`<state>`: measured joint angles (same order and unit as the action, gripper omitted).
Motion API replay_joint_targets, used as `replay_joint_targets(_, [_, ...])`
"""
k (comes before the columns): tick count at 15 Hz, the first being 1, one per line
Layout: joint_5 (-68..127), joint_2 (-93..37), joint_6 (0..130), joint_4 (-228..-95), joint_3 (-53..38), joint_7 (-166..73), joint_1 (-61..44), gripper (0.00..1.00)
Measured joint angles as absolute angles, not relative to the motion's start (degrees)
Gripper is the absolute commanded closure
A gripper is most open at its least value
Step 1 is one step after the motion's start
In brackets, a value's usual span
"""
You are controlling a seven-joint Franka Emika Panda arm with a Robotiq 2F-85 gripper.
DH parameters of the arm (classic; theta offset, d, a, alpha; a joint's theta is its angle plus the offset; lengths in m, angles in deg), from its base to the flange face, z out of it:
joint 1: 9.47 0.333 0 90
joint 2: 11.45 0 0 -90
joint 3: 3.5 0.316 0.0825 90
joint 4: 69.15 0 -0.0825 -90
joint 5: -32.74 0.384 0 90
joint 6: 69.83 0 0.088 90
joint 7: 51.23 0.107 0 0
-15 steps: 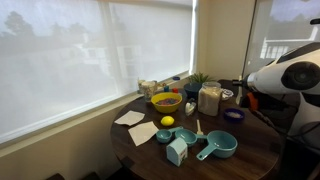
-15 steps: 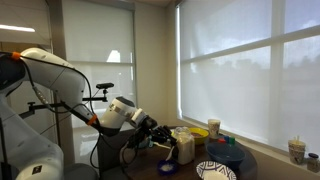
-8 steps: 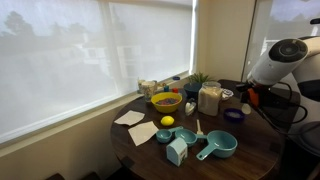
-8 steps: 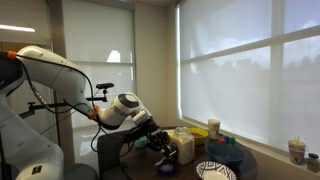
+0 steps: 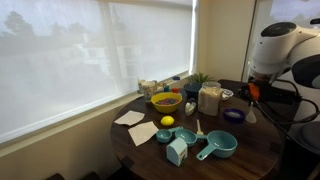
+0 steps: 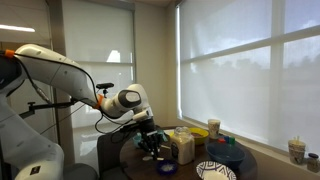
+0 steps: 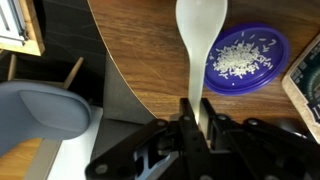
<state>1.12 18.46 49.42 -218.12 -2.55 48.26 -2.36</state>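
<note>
My gripper holds the spoon and will next move it away from the purple bowl and down onto the table, since bare wood lies open beside that bowl.
My gripper is shut on the handle of a white plastic spoon. In the wrist view the spoon's bowl points out over the dark wooden table, just beside a purple bowl that holds white rice-like grains. In an exterior view the gripper hangs at the table's edge with the spoon pointing down next to the purple bowl. The gripper also shows in an exterior view, low above the table's near side.
On the round table stand a yellow bowl, a lemon, teal measuring cups, a teal carton, a clear container, a small plant and napkins. A grey chair stands below the table edge.
The arm has swung up, and the wrist has turned downward, bringing the spoon down beside the purple bowl.
</note>
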Motion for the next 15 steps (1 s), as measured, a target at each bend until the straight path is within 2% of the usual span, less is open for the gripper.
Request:
replay_joint_targets(3, [3.4,18.5,48.6,-217.9,-1.3,47.7,-3.4,0.87])
replay_joint_targets(4, [3.5,18.5,48.6,-217.9,-1.2,47.7,-3.4,0.97])
replay_joint_targets(15, [16.9,16.4,50.0,-219.7,1.8,46.8,-5.9,0.97])
